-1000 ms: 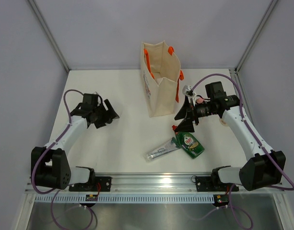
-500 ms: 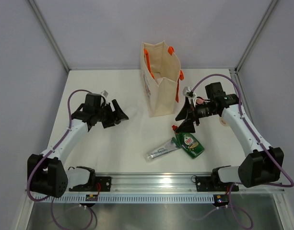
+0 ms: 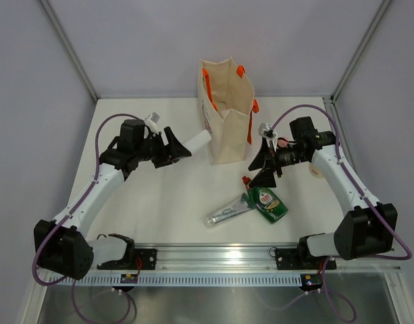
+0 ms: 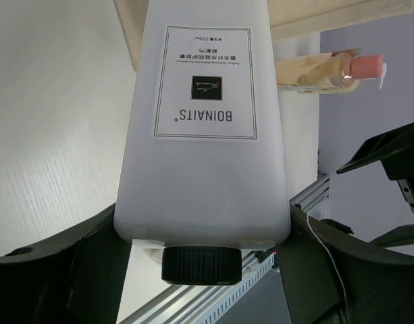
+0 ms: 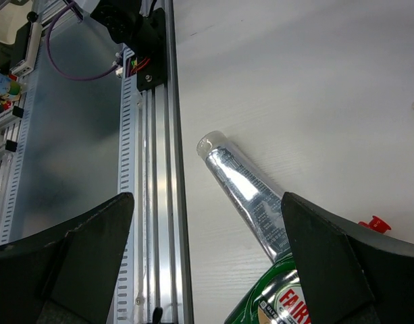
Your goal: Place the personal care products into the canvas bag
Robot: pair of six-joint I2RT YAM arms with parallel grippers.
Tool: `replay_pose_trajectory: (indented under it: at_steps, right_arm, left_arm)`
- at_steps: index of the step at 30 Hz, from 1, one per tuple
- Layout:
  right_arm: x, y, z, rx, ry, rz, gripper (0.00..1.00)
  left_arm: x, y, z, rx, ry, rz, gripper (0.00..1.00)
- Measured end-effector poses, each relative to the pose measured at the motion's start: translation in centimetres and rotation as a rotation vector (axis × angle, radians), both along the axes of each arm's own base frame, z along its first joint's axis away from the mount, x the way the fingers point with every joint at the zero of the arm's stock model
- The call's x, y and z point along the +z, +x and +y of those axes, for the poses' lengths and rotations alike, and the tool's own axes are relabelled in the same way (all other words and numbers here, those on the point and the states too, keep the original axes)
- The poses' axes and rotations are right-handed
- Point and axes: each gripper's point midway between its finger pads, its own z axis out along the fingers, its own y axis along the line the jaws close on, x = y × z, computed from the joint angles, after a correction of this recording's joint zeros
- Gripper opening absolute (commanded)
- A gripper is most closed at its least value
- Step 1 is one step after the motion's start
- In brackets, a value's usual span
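My left gripper rises next, carries the bottle outward over the bag's rim and lowers into the bag's opening, since the bottle is still beside the bag's side.
My left gripper (image 3: 171, 150) is shut on a white bottle (image 3: 196, 142) with a black cap (image 4: 201, 264). It holds the bottle level above the table, base toward the canvas bag (image 3: 227, 125), just left of the bag's printed side. The bottle (image 4: 203, 135) fills the left wrist view between the fingers. My right gripper (image 3: 264, 167) hangs open over a green red-capped bottle (image 3: 269, 202) and a silvery tube (image 3: 228, 210), both lying flat. The right wrist view has the tube (image 5: 247, 196) and green bottle (image 5: 291, 297) between the open fingers (image 5: 71, 250). An amber pink-capped bottle (image 4: 328, 67) stands right of the bag.
The bag stands upright at the back middle, its mouth open and orange handles (image 3: 207, 77) hanging at the rim. An aluminium rail (image 3: 213, 256) runs along the table's near edge. Grey walls close in the back and both sides.
My left arm has swung right and forward, carrying the white bottle from the left side of the table up to the bag. The right gripper has barely shifted.
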Motion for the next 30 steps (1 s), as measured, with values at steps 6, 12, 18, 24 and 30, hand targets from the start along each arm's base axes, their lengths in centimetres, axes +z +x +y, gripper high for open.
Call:
replay_pose_trajectory:
  at_steps: [6, 12, 18, 24, 30]
  right_arm:
    - [0.0, 0.4, -0.4, -0.02, 0.0, -0.002, 1.0]
    - [0.2, 0.4, -0.6, -0.026, 0.002, -0.01, 0.99]
    - [0.3, 0.4, -0.6, -0.029, 0.002, -0.012, 1.0]
    - [0.4, 0.4, -0.7, -0.032, 0.003, -0.014, 0.99]
    - [0.5, 0.6, -1.0, -0.045, 0.006, -0.017, 1.0]
  left_arm:
    - [4.7, -0.1, -2.0, -0.058, -0.036, -0.082, 0.0]
    - [11.3, 0.5, -3.9, -0.099, -0.102, -0.199, 0.0]
    - [15.3, 2.4, -5.4, -0.103, -0.153, -0.258, 0.0]
    - [16.5, 7.4, -8.6, -0.103, -0.176, -0.239, 0.0]
    - [16.5, 15.3, -12.5, -0.045, -0.176, -0.245, 0.0]
